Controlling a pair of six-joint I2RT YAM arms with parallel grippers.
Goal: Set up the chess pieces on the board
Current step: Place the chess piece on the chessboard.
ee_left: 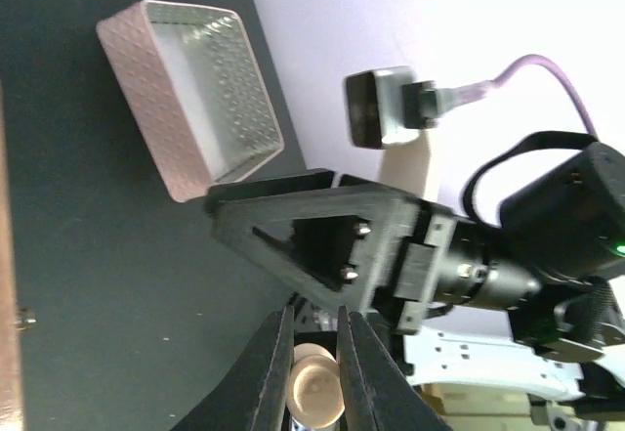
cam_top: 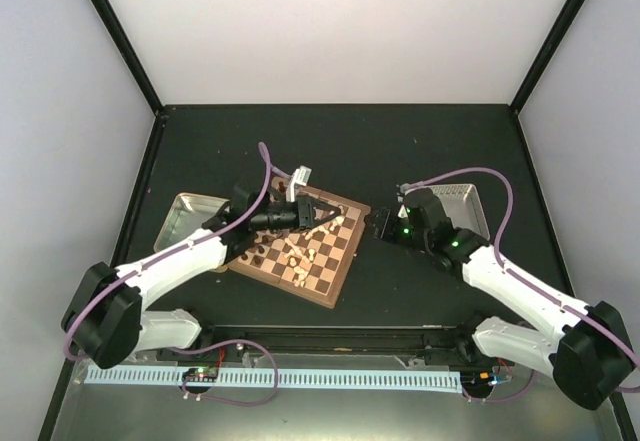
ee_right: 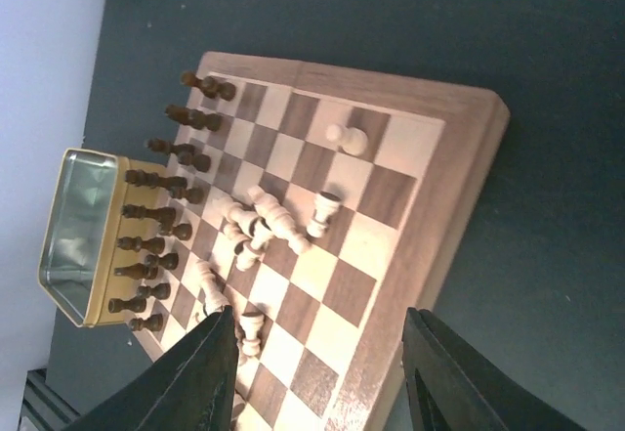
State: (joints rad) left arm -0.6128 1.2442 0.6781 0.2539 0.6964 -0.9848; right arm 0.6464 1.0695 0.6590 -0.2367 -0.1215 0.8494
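Observation:
The pale corner square point(cam_top: 353, 213) is empty, so next my left gripper should tilt down, move past the upright cream pawn and lower the chess piece onto that square.
The chessboard point(cam_top: 318, 283) lies left of the table's centre, and the right wrist view shows its brown rim point(ee_right: 467, 172). Several cream chess pieces point(ee_right: 262, 221) lie toppled in a heap mid-board. One cream pawn point(ee_right: 346, 138) stands upright and one cream rook point(ee_right: 323, 212) lies toppled near the far side. My left gripper point(cam_top: 326, 213) hovers over the board's far right part. In its wrist view it point(ee_left: 314, 316) is shut on a cream chess piece point(ee_left: 318, 394), whose round top shows. My right gripper point(cam_top: 384, 226) is open and empty just right of the board, and its wrist view point(ee_right: 320, 316) looks down on the board's far right corner.
Dark brown chessmen point(ee_right: 164, 189) stand in rows along the board's left side. A gold tin tray point(cam_top: 188, 215) sits against the board's left edge. A pinkish-grey square tray point(cam_top: 458, 201) stands behind the right arm and also shows in the left wrist view point(ee_left: 166, 143).

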